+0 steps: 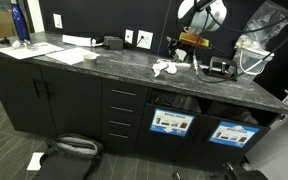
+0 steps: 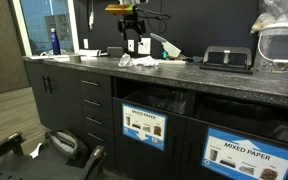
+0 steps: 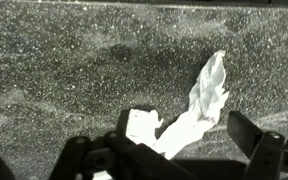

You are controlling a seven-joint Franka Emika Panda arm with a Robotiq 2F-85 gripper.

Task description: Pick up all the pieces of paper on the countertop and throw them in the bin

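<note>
The smaller white wad (image 3: 142, 126) sits off-center, by one fingertip, so I need to lower my gripper onto the wad next, shifting toward the left in the wrist view.
A crumpled white piece of paper (image 3: 202, 98) lies on the dark speckled countertop (image 3: 54, 70), with a smaller white wad (image 3: 141, 124) touching it. My gripper (image 3: 189, 128) hangs open well above the paper, not yet down around it, holding nothing. In both exterior views the gripper (image 1: 192, 52) (image 2: 135, 47) stands over the white paper (image 1: 164, 68) (image 2: 142, 62) in the middle of the countertop (image 1: 104, 68) (image 2: 214, 78). The bin (image 1: 172, 104) (image 2: 149, 101) is a dark slot in the black cabinet front below, with a blue-and-white label.
A second labelled slot (image 1: 229, 132) (image 2: 239, 156) sits beside the bin. On the counter are flat white sheets (image 1: 69, 55), a blue bottle (image 1: 19, 25) (image 2: 53, 40), a black device (image 2: 227, 57) and a clear container (image 2: 282, 45). A black bag (image 1: 69, 150) lies on the floor.
</note>
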